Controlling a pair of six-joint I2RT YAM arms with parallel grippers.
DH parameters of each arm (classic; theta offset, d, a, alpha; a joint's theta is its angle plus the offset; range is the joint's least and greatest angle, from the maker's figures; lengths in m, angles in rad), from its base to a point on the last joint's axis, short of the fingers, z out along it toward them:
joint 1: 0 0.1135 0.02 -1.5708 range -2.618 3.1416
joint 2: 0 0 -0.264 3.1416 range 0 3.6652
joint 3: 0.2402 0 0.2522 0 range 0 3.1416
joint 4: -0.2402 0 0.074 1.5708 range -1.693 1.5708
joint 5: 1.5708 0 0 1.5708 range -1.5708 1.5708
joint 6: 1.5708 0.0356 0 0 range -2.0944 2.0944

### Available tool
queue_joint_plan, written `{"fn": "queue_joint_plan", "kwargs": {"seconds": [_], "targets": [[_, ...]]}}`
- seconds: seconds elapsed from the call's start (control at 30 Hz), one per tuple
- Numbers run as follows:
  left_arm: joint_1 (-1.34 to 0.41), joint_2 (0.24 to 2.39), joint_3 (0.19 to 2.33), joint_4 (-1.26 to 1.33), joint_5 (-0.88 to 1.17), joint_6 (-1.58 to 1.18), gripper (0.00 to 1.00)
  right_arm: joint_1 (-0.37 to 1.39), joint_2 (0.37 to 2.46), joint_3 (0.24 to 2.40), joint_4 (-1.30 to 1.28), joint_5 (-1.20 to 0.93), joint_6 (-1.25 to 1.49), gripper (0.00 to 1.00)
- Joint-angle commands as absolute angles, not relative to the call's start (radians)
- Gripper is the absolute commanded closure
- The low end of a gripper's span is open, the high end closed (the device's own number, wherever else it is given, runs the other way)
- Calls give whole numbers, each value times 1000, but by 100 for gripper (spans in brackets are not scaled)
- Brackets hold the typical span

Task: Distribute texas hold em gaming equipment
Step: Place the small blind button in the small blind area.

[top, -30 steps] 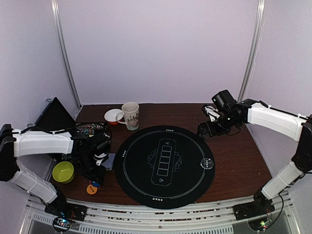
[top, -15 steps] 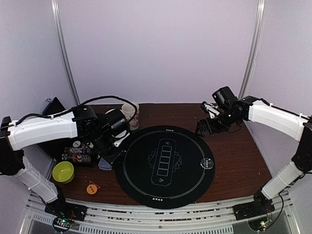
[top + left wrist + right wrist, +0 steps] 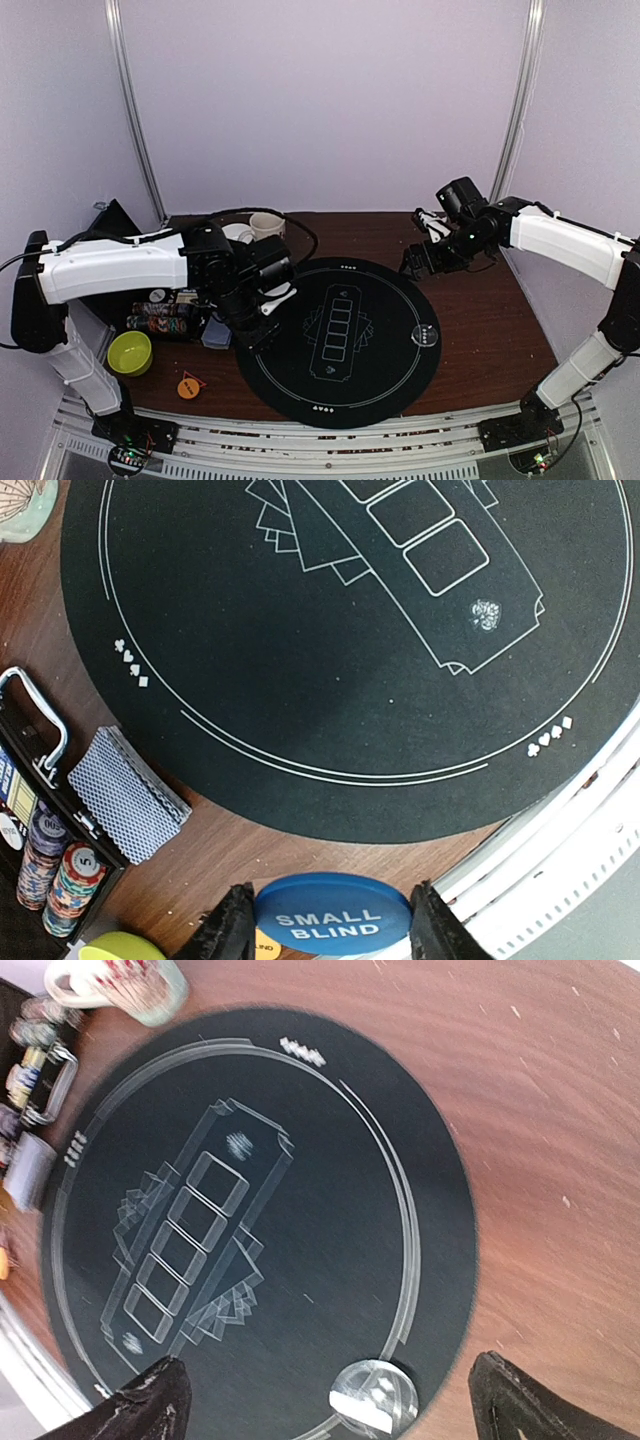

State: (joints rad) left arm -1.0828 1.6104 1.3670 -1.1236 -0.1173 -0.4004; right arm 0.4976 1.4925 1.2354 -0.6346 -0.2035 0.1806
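My left gripper carries the blue disc back and down to the bare near suit marks below my gripper, to its right in the top view, next. Then it releases the disc.
My left gripper (image 3: 252, 335) is shut on a blue disc marked SMALL BLIND (image 3: 333, 916) and holds it above the wood by the left rim of the round black mat (image 3: 340, 395). An orange disc (image 3: 188, 387) lies on the table in front of it and peeks out under the blue one in the left wrist view (image 3: 262, 942). A deck of grey-blue cards (image 3: 125, 792) lies beside the mat. Striped chip stacks (image 3: 60, 880) sit in the black case. A clear disc (image 3: 427, 335) lies on the mat's right rim. My right gripper (image 3: 420, 262) is open and empty above the mat's far right edge.
A green bowl (image 3: 129, 351) stands at the near left. A white mug (image 3: 265, 225) and a small dish stand behind the mat. The black case's raised lid (image 3: 110, 235) is at the far left. A metal rail (image 3: 320, 430) runs along the near edge.
My left arm has lifted from beside the orange disc and swung right and back towards the mat's left rim with the blue disc. The right arm has barely moved.
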Motion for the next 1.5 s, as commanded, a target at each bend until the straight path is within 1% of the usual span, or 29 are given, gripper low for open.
{"fn": "queue_joint_plan", "kwargs": {"seconds": [0.0,0.07,0.17,0.27,0.33,0.47,0.67,1.23,1.3,1.47], "targets": [[-1100,1619,1360,-1080,-114,-470,59,493,1463,1222,-436,-334,260,0],[-1118,1617,1348,-1047,-122,-498,59,491,1477,1237,-401,-317,274,0],[-1150,1625,1320,-993,-136,-528,59,491,1501,1275,-406,-227,265,0],[-1194,1664,1323,-974,-167,-541,59,490,1505,1289,-400,-130,276,0],[-1226,1703,1343,-969,-175,-550,59,489,1507,1294,-401,-107,294,0],[-1292,1780,1395,-962,-166,-552,59,488,1509,1313,-403,-123,302,0],[-1343,1859,1459,-938,-149,-571,59,488,1498,1338,-410,-146,307,0],[-1438,1928,1478,-884,-121,-653,60,487,1524,1367,-420,-224,312,0],[-1449,1952,1500,-884,-121,-652,59,487,1532,1369,-422,-231,316,0],[-1475,2070,1639,-916,-113,-597,60,488,1542,1378,-424,-239,323,0]]}}
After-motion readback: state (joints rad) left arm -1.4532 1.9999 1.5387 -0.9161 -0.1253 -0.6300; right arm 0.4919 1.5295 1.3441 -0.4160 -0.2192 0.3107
